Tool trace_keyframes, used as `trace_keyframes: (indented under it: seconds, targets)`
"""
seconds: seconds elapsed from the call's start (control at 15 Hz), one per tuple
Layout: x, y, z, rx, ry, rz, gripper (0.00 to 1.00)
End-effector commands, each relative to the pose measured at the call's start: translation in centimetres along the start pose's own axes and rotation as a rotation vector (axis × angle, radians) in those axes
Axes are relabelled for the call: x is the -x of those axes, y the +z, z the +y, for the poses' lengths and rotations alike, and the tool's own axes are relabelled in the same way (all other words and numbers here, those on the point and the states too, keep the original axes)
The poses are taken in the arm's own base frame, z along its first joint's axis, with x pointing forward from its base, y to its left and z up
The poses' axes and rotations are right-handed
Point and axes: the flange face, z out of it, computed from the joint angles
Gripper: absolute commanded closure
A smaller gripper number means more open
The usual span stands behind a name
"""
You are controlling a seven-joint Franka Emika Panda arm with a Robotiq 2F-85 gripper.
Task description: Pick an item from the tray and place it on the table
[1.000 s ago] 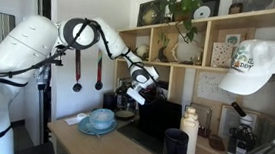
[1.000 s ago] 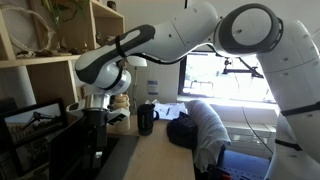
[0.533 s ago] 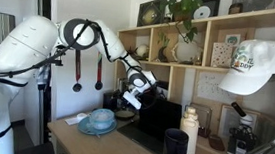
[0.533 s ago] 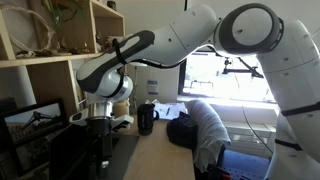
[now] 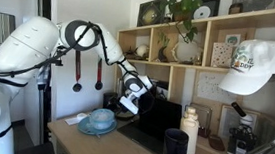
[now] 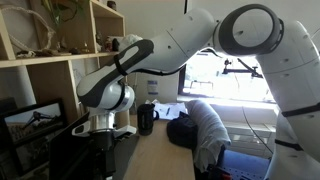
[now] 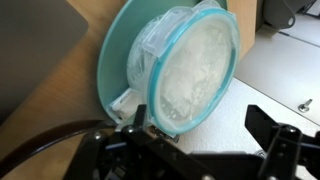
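Observation:
The bowl's rim nearest my gripper's fingers stands clear above the tray. I will move my gripper down over that rim until it is between the fingers.
The item, a pale blue glossy bowl, sits on the tray, a flat teal-blue round dish, on the light wooden table. In the wrist view the bowl fills the centre, with the tray showing round its left side and the table beyond. My gripper hangs above and beside the bowl. Its fingers are spread wide, open and empty, and touch nothing. In an exterior view the gripper shows, but the bowl and tray are hidden.
A black laptop stands right beside the tray. A black cup and a white bottle stand further along the table. Wooden shelving lines the wall. Medals hang behind. A black cup and dark bag also show.
My gripper has come down and moved toward the bowl and tray over the last second. It stays open. The bowl and tray have not moved.

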Motion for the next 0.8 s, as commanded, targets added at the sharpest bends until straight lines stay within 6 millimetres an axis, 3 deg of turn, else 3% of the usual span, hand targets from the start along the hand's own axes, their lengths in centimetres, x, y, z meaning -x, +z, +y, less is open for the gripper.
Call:
trace_keyframes:
  seconds: [0.0,0.73]
  targets:
    - [0.6,0.6,0.2,0.051,-0.015,-0.014,0.0]
    - [1.2,2.0,0.8,0.049,-0.01,-0.008,0.0]
